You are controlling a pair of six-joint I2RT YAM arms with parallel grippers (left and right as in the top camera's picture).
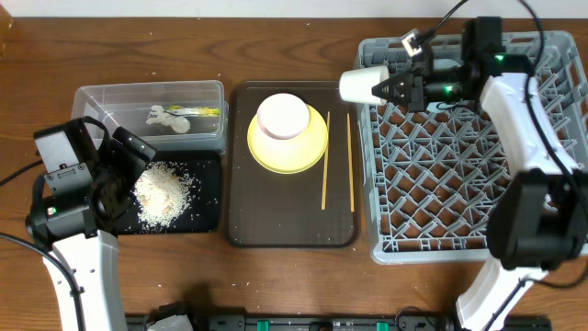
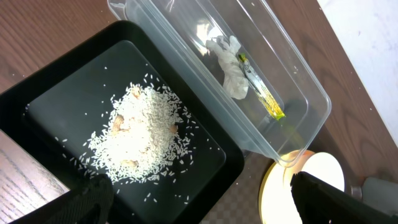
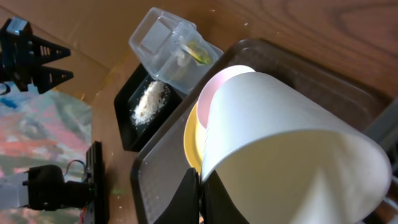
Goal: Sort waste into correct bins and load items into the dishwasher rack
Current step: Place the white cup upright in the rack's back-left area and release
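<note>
The small white cup sticks out past the rack's edge by the chopsticks, so the robot's right gripper should next lower the cup toward the grid [image 1: 393, 106], inside that edge.
My right gripper [image 1: 393, 88] is shut on the rim of the small white cup [image 1: 363, 85], held on its side over the far left corner of the grey dishwasher rack [image 1: 441, 184]. The cup [image 3: 286, 143] fills the right wrist view. My left gripper [image 2: 205, 211] hangs open above the black tray [image 2: 56, 106], which holds the rice crumbs [image 2: 140, 137]. The clear tub [image 2: 298, 81] holds the paper scrap [image 2: 230, 65] and the yellow-green wrapper [image 2: 264, 96]. A pale pink cup [image 1: 283, 115] rests on the yellow plate [image 1: 312, 152]. Two chopsticks [image 1: 324, 161] lie beside it.
The plate, bowl and chopsticks sit on a dark brown serving tray [image 1: 276, 216] between the bins and the rack. The rack's pegs stand upright under the right arm. Bare wooden table [image 1: 276, 285] runs along the front.
</note>
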